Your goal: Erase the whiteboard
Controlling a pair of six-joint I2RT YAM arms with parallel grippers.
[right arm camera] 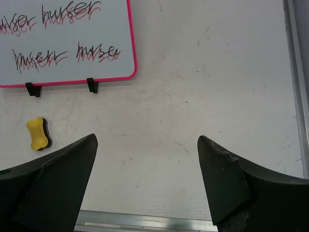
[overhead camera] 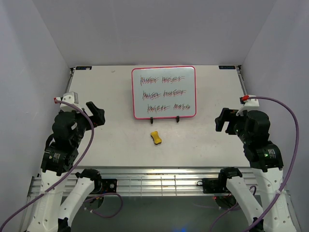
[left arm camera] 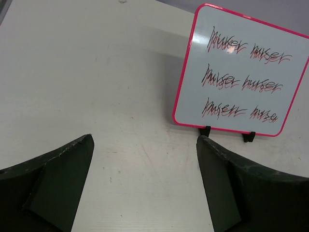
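Note:
My left gripper will next move down and tilt toward the whiteboard [overhead camera: 164, 92]. It will bring its open fingers around the frame's nearest side edge [overhead camera: 133, 102] to steady the board, which stands on clip feet.
The whiteboard [overhead camera: 164, 92] with its pink-red frame stands on two black clip feet at the middle back of the table, covered with three rows of red and black scribbles. It also shows in the left wrist view [left arm camera: 241, 72] and in the right wrist view [right arm camera: 63, 43]. The small yellow eraser [overhead camera: 156, 137] lies on the table just in front of the board, and shows in the right wrist view [right arm camera: 37, 134]. My left gripper [overhead camera: 98, 114] is open and empty, left of the board. My right gripper [overhead camera: 223, 121] is open and empty, right of the board.
The table's metal rail [overhead camera: 159, 182] runs along the near edge, seen too in the right wrist view [right arm camera: 145, 223]. White walls enclose the table on the left, right and back. A metal strip [right arm camera: 297, 72] marks the table's right edge.

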